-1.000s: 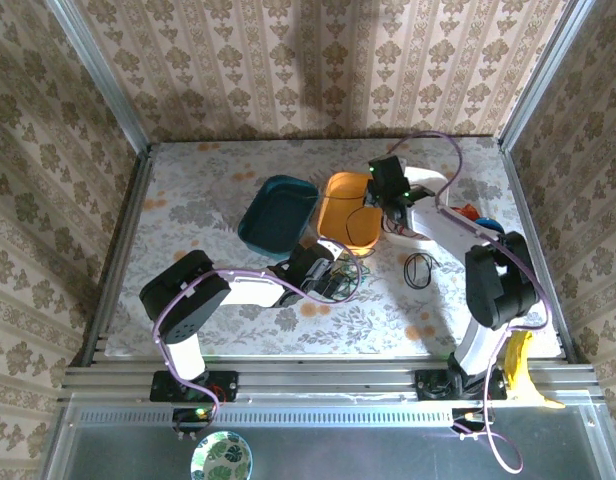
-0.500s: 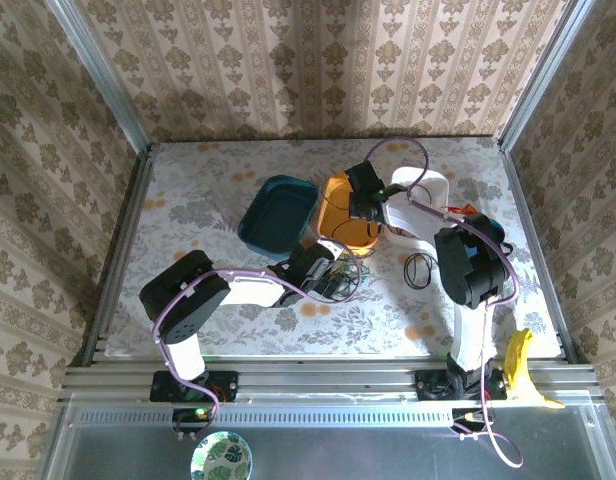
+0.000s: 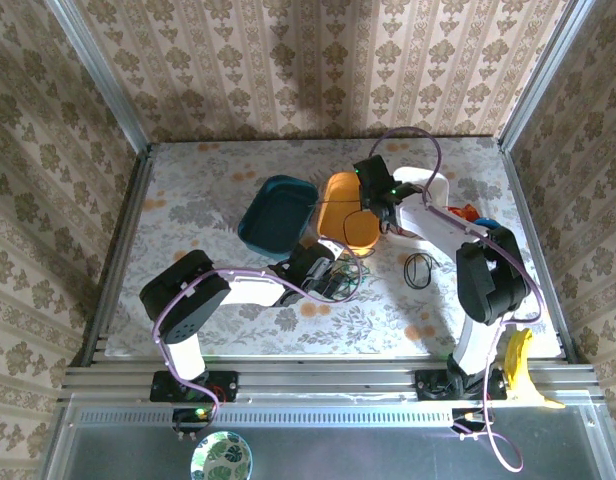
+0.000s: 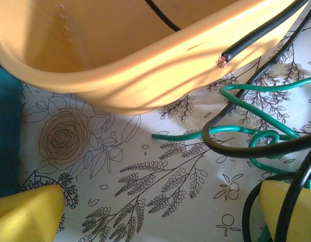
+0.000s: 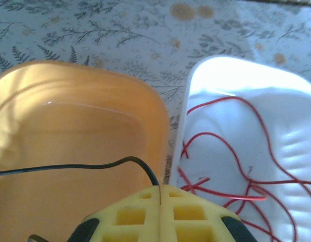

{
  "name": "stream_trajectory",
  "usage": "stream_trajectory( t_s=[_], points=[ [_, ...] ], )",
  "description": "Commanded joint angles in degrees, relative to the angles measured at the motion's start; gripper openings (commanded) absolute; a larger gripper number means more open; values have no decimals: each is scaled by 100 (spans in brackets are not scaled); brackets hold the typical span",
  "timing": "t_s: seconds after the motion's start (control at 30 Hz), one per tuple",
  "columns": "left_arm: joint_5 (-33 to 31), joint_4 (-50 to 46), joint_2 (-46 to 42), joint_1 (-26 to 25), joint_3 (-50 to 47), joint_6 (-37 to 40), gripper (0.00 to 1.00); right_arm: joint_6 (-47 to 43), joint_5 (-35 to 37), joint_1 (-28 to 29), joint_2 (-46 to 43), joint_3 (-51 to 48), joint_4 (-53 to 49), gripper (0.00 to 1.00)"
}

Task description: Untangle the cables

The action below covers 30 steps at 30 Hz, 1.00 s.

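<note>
The black cable hangs over the orange bin (image 3: 348,215), which is below toward the teal bin, so my right gripper will next lower while moving that way and release the cable to lie inside.
A tangle of green cable (image 4: 246,112) and black cable (image 4: 256,147) lies on the flowered tablecloth at the front of the orange bin (image 3: 348,215). My left gripper (image 3: 323,272) sits low beside that tangle, open, its yellow fingertips (image 4: 24,216) wide apart; a black loop crosses its right finger. My right gripper (image 5: 159,190) hovers over the seam between the orange bin (image 5: 69,126) and the white bin (image 5: 256,101), shut on a thin black cable (image 5: 69,166) that trails left over the orange bin. Red cables (image 5: 231,169) lie in the white bin.
A teal bin (image 3: 278,212) stands left of the orange one. A small black cable coil (image 3: 420,270) lies on the table right of the tangle. Red and blue objects (image 3: 478,213) sit by the right arm. A banana (image 3: 518,370) rests off the front right edge.
My right gripper swung left over the orange bin with the black cable, then came back slightly right. The left arm has stayed still.
</note>
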Motion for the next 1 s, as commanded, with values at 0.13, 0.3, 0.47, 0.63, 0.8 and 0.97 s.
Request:
stream_trajectory(
  t_s=[0.13, 0.3, 0.47, 0.63, 0.8, 0.97],
  points=[
    [23, -346, 102, -9, 59, 82, 100, -503, 790, -98, -216, -85, 52, 0],
    [6, -340, 84, -8, 28, 76, 100, -588, 937, -242, -340, -149, 96, 0],
    [9, -294, 84, -15, -11, 49, 100, -847, 1139, -252, -366, -92, 172, 0],
    [21, -260, 84, -9, -46, 59, 100, -954, 1109, -230, -326, 2, 225, 0],
    [26, -255, 93, -3, -55, 64, 100, -1004, 28, -141, -210, 17, 400, 0],
    [53, -258, 93, 4, -63, 74, 100, -973, -1289, -78, 143, 165, 373, 0]
  ],
)
